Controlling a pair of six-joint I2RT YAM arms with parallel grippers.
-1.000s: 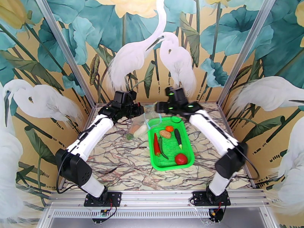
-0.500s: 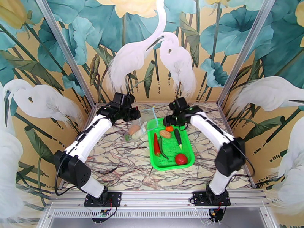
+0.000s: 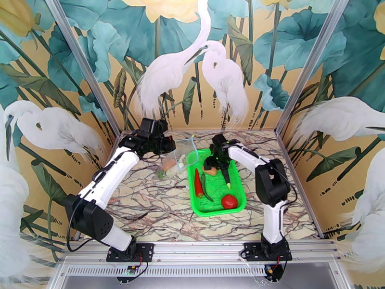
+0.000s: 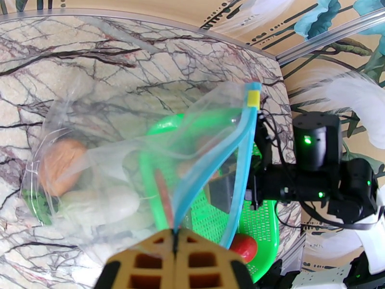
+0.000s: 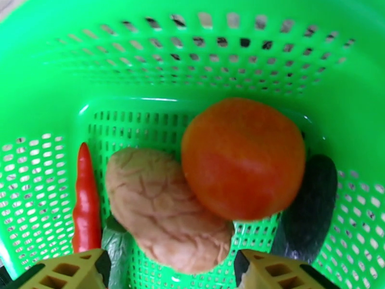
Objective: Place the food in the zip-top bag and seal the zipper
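My right gripper should shift toward the chili's side of the basket, lower and close on the wrinkled potato.
My left gripper (image 4: 175, 254) is shut on the mouth edge of the clear zip-top bag (image 4: 120, 155), right at the light blue zipper (image 4: 240, 155). The bag hangs open and holds a tan potato (image 4: 60, 164), a white radish (image 4: 103, 203) and a green piece. From above, the left gripper (image 3: 169, 145) lifts the bag (image 3: 179, 157) beside the green basket (image 3: 219, 211). My right gripper (image 5: 171, 271) is open low inside the basket, its fingers either side of a potato (image 5: 163, 208) and the small orange (image 5: 243, 157). Chili (image 5: 86, 203) and eggplant (image 5: 308, 203) lie alongside.
In the basket the chili (image 3: 198, 183), green pepper (image 3: 206, 186), eggplant (image 3: 226, 177) and tomato (image 3: 229, 201) lie nearer me than the right gripper (image 3: 210, 164). Painted walls with metal posts close the marble table on three sides.
The right arm has swung from above the basket's far end down into the basket, over the potato and orange. The left gripper has shifted slightly left with the bag.
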